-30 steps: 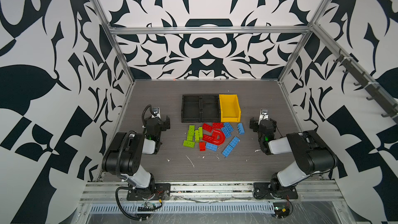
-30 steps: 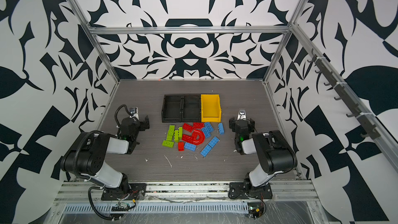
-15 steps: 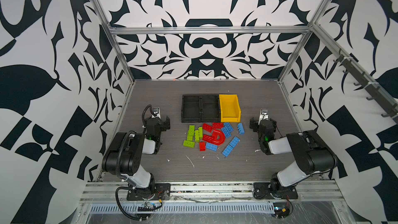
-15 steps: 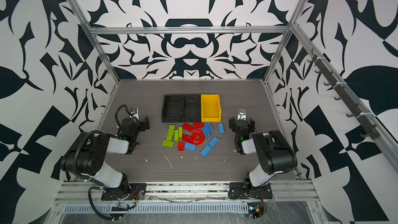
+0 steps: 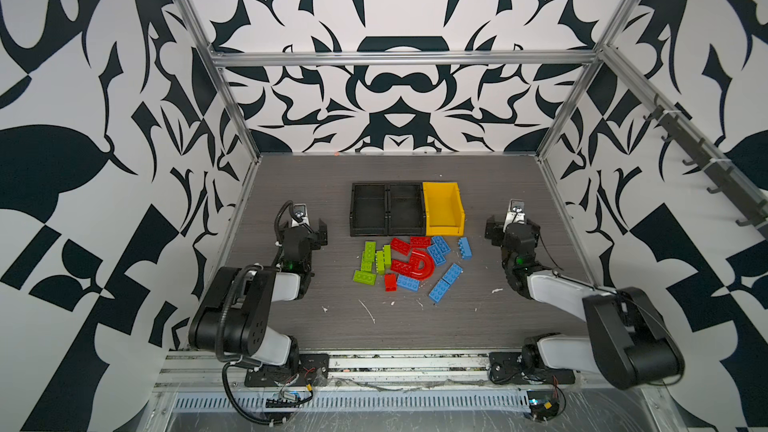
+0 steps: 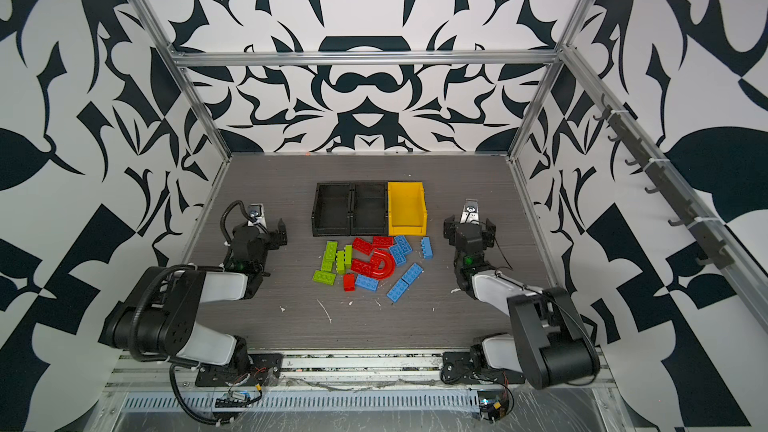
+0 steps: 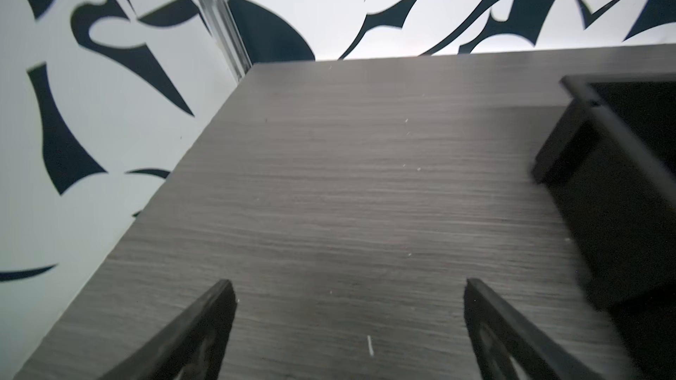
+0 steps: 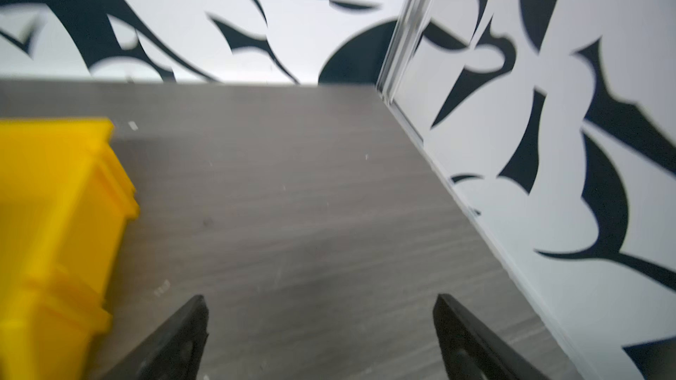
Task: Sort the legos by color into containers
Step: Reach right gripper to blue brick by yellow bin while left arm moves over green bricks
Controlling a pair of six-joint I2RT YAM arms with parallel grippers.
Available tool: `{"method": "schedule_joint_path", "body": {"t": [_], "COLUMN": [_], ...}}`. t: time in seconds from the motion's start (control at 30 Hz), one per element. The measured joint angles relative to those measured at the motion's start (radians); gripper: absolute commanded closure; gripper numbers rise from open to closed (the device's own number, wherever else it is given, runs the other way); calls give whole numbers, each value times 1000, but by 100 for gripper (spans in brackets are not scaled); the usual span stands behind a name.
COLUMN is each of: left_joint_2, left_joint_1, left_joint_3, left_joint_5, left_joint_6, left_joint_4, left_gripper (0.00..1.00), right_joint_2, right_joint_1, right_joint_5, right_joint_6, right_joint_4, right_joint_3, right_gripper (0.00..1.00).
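Next I will move my right gripper toward the yellow bin, tipping and lowering around the lone blue brick [image 5: 464, 248], as that brick lies below it on the bin's side.
The legos lie in a loose pile on the table in front of the containers: lime green bricks [image 5: 370, 261] [image 6: 330, 257] on the left, a red arch [image 5: 419, 265] [image 6: 382, 265] and red bricks in the middle, and blue bricks [image 5: 440, 249] [image 6: 401, 249] on the right. Two joined black bins [image 5: 387, 209] [image 6: 352, 209] [image 7: 622, 177] and a yellow bin [image 5: 444, 229] [image 6: 407, 228] [image 8: 55, 213] stand behind them, with nothing inside. My left gripper [image 5: 305, 228] [image 6: 270, 230] [image 7: 348, 283] is open and empty, left of the black bins. My right gripper [image 5: 511, 228] [image 6: 469, 228] [image 8: 320, 297] is open and empty, right of the yellow bin.
Patterned walls with metal frame posts close in the table on the left, right and back. Small white scraps [image 5: 368, 311] lie on the table in front of the pile. Both arm bases sit on the front rail.
The right arm's elbow has risen toward the camera while its gripper stays beside the yellow bin. The legos and bins have not moved.
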Motion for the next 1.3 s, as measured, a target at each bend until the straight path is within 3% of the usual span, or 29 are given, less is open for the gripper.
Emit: {"method": "schedule_joint_path", "body": {"t": [0.1,0.2,0.33,0.43,0.6,0.7,0.83,1.03,1.3], "left_joint_2": [-91,-196,-307,-380,-425,-437,-446,-510,-505], "left_joint_1": [-137,-244,-385,-487,-513,-554,-582,-588,-590], "left_joint_3": [94,182,267,240,189,152,91,74,54], "left_joint_5": [-51,-26,34,81,203,214,221,232,261], "left_joint_6": [3,-93,-232,-314,-412,-421,-416,-407,-408], "left_joint_4": [-106,-234,-430,-491,-558,-569,-587,-590,-573], "left_gripper": [0,0,0,0,0,0,0,0,0], "right_joint_2": [-104,-134,-149,-108,12,76,180,354,416], "right_joint_1": [22,77,160,195,282,311,310,286,260], "right_joint_5": [-60,-94,-141,-153,-116,-102,-80,-90,-114], "right_joint_6": [76,127,185,227,271,280,286,284,282], "right_joint_4": [-228,-429,-628,-748,-846,-851,-844,-801,-752], "right_joint_3": [139,268,298,295,295,299,329,398,407], "right_gripper": [14,15,22,27,27,27,28,37,45]}}
